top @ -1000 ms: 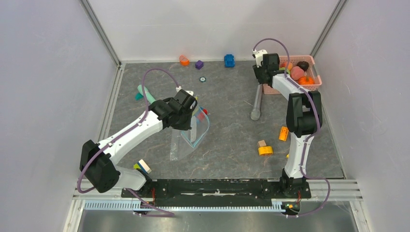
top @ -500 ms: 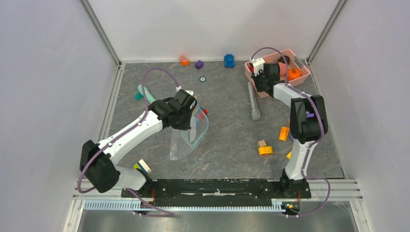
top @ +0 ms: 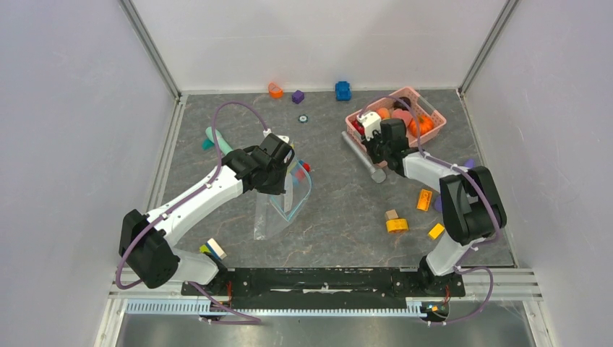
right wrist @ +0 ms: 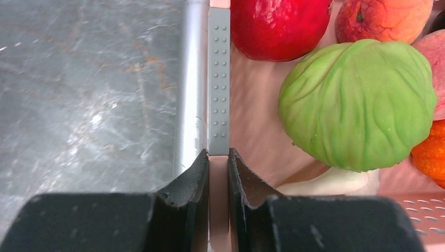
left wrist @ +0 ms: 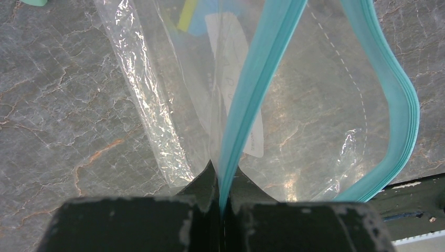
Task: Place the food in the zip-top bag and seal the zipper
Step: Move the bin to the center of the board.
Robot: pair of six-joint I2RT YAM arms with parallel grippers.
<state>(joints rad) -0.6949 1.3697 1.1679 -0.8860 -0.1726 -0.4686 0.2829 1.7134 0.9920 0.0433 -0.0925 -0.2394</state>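
Note:
The food is far from the bag's opening, so my right gripper must next carry the pink basket back toward the bag before opening.
The clear zip-top bag (top: 273,215) stands on the table at centre left, its mouth open in a loop. My left gripper (top: 288,181) is shut on the teal zipper (left wrist: 257,84) at the bag's near edge, seen in the left wrist view (left wrist: 223,181). The bag (left wrist: 320,121) looks empty apart from its white label (left wrist: 233,73). My right gripper (top: 377,142) is shut on the wall of the pink basket (top: 428,108). The right wrist view (right wrist: 219,157) shows food in that basket: a green ball (right wrist: 357,105), a red fruit (right wrist: 278,23), an orange pumpkin (right wrist: 427,155) and a white piece (right wrist: 330,184).
A grey stick (top: 360,152) lies against the basket's left side. Coloured blocks sit at the back (top: 343,90) and at the right front (top: 396,225). A mint-green stick (top: 217,139) lies at the left. A small red piece (top: 305,167) is beside the bag.
My right gripper has dragged the pink basket from the back right corner leftward and nearer, turning it; the grey stick shifted with it. The left arm and the bag have not moved.

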